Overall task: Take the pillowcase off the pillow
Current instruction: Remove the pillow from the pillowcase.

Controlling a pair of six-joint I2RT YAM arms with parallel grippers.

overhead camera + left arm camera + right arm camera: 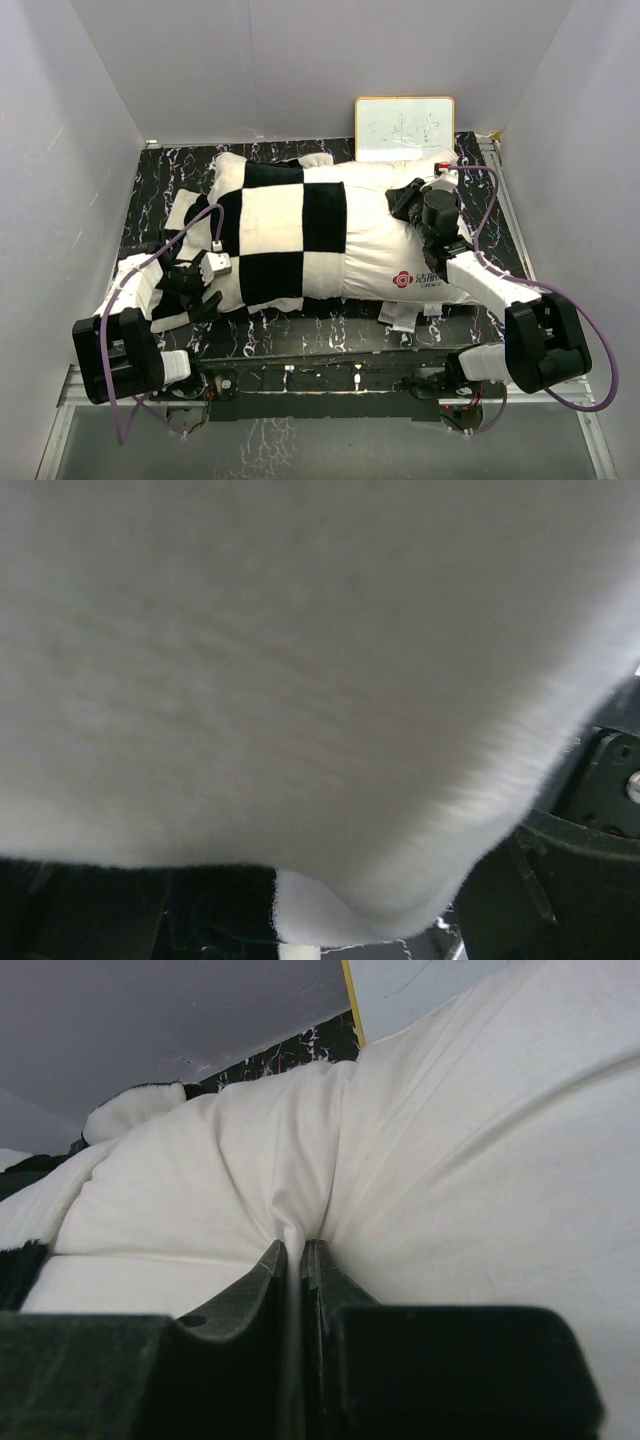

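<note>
I should pull the pillow's pinched fold (385, 196) a little to the right in the top view with my right gripper and then let it go, because the checkered pillowcase (285, 235) still covers the pillow's other end.
The black and cream checkered pillowcase (285, 235) covers the left two thirds of the pillow (400, 250). The pillow's plain white right end, with a red logo (403, 279), sticks out of it. My right gripper (402, 198) rests on the pillow's far right part. In the right wrist view the right gripper (295, 1250) is shut on a pinched fold of the white pillow (480, 1160). My left gripper (203, 290) sits at the pillowcase's near left corner with its fingers spread. Cream plush of the pillowcase (300, 660) fills the left wrist view and hides the fingers.
A small whiteboard (404, 128) leans on the back wall behind the pillow. White sewn tags (405, 318) hang off the pillow's near edge onto the black marbled table (330, 335). Grey walls close in the left, right and back sides.
</note>
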